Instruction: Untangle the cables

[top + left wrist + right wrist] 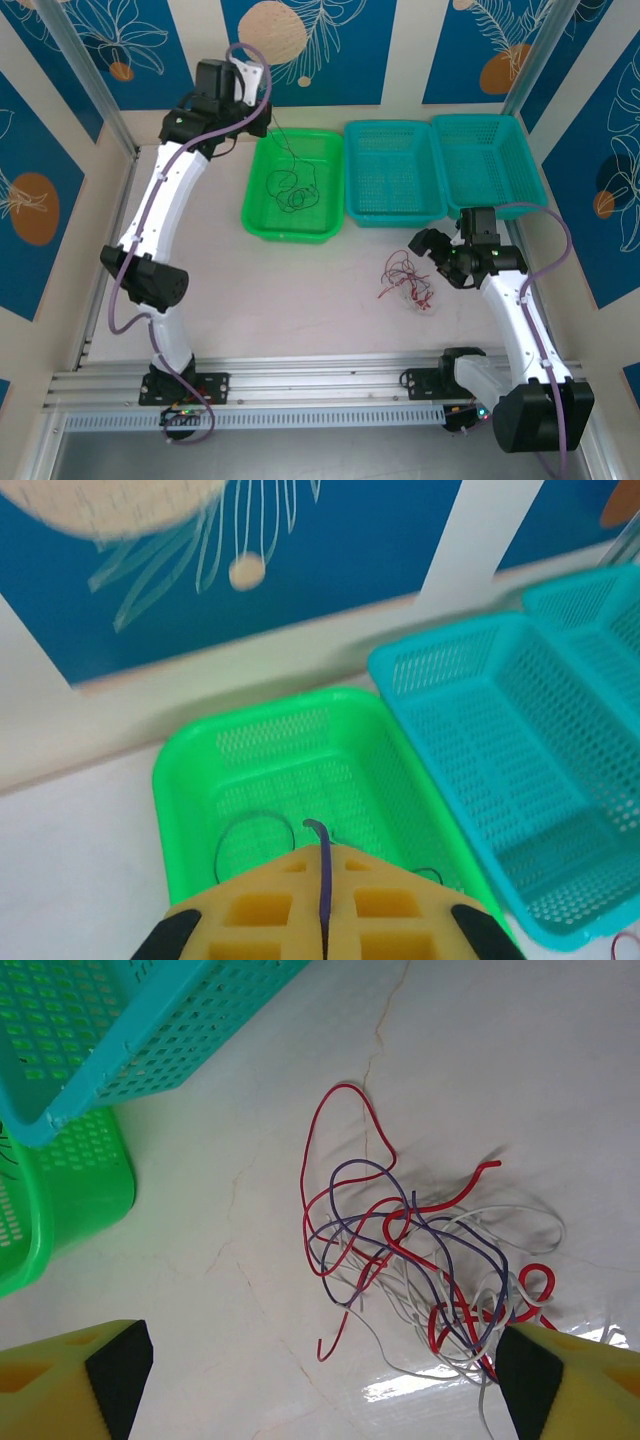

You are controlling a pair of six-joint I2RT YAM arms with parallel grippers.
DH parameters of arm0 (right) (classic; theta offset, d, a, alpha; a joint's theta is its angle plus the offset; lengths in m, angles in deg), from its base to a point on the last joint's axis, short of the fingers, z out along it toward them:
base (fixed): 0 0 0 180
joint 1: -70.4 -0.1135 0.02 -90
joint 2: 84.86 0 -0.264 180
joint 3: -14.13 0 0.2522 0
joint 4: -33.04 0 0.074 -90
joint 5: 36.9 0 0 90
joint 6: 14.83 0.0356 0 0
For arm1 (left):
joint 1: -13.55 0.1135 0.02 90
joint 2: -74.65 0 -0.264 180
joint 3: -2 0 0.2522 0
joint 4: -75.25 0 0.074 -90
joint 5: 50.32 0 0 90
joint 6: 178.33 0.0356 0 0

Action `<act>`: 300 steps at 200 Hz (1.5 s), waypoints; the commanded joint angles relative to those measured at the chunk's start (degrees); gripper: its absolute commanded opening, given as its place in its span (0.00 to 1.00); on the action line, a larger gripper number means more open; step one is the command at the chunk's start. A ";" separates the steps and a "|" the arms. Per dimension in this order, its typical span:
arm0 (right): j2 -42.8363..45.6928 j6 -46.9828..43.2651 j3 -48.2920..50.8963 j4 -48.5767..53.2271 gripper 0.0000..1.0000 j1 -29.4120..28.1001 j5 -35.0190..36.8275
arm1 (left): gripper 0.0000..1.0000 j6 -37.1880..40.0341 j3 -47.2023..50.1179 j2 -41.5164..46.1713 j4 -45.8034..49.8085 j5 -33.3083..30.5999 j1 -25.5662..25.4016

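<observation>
The right gripper moves down, open, and back next onto the dense middle of the tangle (411,285) (430,1260), which lies below and back from it, since pieces of cable cross there.
My left gripper (262,125) hangs over the back left corner of the green basket (250,215). Its yellow pads (250,910) are pressed together on a thin dark purple cable (324,855). That strand trails down into dark curly cables (288,188) lying in the basket, where a black loop (255,820) shows. A tangle of red, purple and whitish cables (405,282) lies on the table. My right gripper (428,245) hovers open just right of it. The tangle (430,1260) lies mostly towards the right fingertip (530,1375), with nothing gripped by the right gripper (325,1365).
Two teal baskets (395,172) (487,165) stand side by side right of the green one, along the back wall. The near teal basket (120,1020) and the green basket's corner (70,1180) lie ahead and left of the tangle. Bare white table surrounds the tangle.
</observation>
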 commanded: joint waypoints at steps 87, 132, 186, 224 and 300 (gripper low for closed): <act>-0.23 0.49 2.90 1.91 0.90 1.08 -0.75 | 0.88 2.69 11.91 11.61 -1.54 1.25 0.36; -6.31 0.14 5.04 1.45 0.89 1.11 -3.95 | 0.88 3.36 40.51 32.66 -20.36 11.91 0.35; -19.41 -1.44 4.76 -0.07 0.84 0.87 -6.47 | 0.89 1.95 54.80 41.81 -23.92 15.61 -2.62; -29.21 -1.39 2.46 -2.28 0.80 -1.37 -5.08 | 0.89 1.78 56.03 41.77 -24.26 14.55 -3.89; -25.82 -9.86 0.85 -4.29 0.00 -4.97 -4.95 | 0.89 2.84 56.02 40.45 -23.49 17.72 -4.56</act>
